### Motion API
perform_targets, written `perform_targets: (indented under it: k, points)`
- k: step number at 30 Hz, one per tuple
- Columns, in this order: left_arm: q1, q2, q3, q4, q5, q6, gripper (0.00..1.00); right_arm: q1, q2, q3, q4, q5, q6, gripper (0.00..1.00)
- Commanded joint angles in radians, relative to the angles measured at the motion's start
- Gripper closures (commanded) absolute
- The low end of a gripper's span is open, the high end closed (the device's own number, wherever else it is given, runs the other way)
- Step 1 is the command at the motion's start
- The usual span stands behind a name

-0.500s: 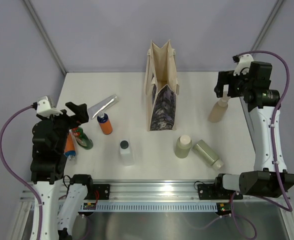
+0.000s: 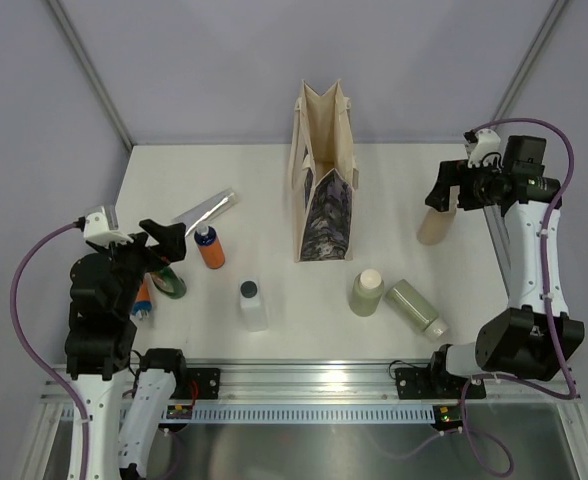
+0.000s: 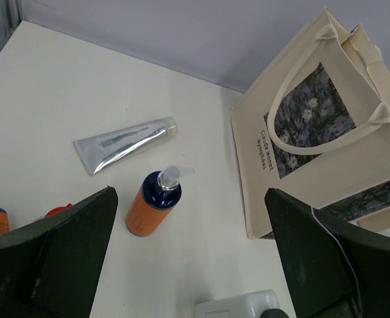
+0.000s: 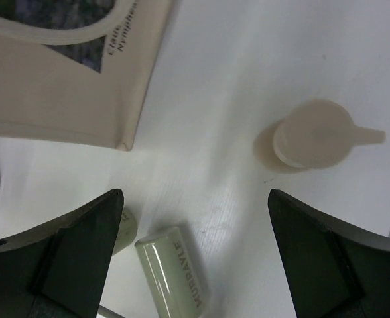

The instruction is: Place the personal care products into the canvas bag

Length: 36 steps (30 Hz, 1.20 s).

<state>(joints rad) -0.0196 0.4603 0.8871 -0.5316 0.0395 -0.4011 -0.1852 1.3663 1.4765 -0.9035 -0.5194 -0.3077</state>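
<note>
The beige pump bottle stands below my right gripper. My right gripper should next turn and move down until its open fingers are on both sides of the beige pump bottle's upper part (image 2: 443,213) (image 4: 320,134).
The canvas bag (image 2: 324,190) stands upright at the table's middle, open at the top; it also shows in the left wrist view (image 3: 314,139) and the right wrist view (image 4: 62,79). My left gripper (image 2: 164,242) is open and empty in the air (image 3: 192,265), near an orange bottle (image 2: 210,247) (image 3: 151,207), a silver tube (image 2: 204,209) (image 3: 124,143), a green red-capped bottle (image 2: 166,280) and a lying orange bottle (image 2: 141,296). My right gripper (image 2: 450,188) is open and empty (image 4: 195,258) above the beige pump bottle (image 2: 435,224) (image 4: 313,135).
A clear black-capped bottle (image 2: 252,305) stands at the near middle. One pale-green cylinder (image 2: 367,292) stands upright and another (image 2: 416,308) (image 4: 175,271) lies beside it at the near right. Walls close the back and both sides.
My left gripper has shifted slightly nearer and to the right. My right wrist has turned and moved a little nearer above the pump bottle. No object has moved.
</note>
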Motion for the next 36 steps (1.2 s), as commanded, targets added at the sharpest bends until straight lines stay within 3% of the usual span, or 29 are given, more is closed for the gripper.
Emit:
perform_targets:
  k: [1, 6, 9, 13, 15, 19, 24, 31, 36]
  points:
    - [0.003, 0.008, -0.016, 0.024, 0.088, -0.004, 0.01, -0.057, 0.039, -0.038, 0.078, -0.041, 0.043, 0.02]
    - [0.003, 0.028, -0.025, 0.041, 0.102, 0.001, 0.01, -0.057, 0.036, -0.084, 0.135, 0.074, -0.045, 0.01]
    - [0.003, 0.034, -0.027, 0.047, 0.109, 0.005, 0.01, -0.062, 0.054, -0.09, 0.143, 0.14, 0.024, 0.01]
    - [0.003, 0.038, -0.04, 0.061, 0.114, -0.005, 0.01, -0.063, -0.012, -0.227, 0.267, 0.156, 0.256, 0.0]
    - [0.003, 0.038, -0.051, 0.073, 0.12, -0.015, 0.01, -0.059, -0.021, -0.301, 0.339, 0.251, 0.394, 0.01]
    - [0.003, 0.046, -0.065, 0.107, 0.137, -0.031, 0.01, -0.051, -0.004, -0.389, 0.46, 0.352, 0.518, 0.0]
    - [0.003, 0.058, -0.094, 0.143, 0.166, -0.059, 0.01, -0.007, -0.007, -0.495, 0.688, 0.447, 0.53, 0.01]
    - [0.003, 0.058, -0.119, 0.153, 0.181, -0.097, 0.01, 0.023, -0.001, -0.55, 0.95, 0.449, 0.51, 0.01]
    - [0.003, 0.051, -0.134, 0.148, 0.18, -0.119, 0.01, 0.029, 0.046, -0.53, 1.018, 0.489, 0.486, 0.01]
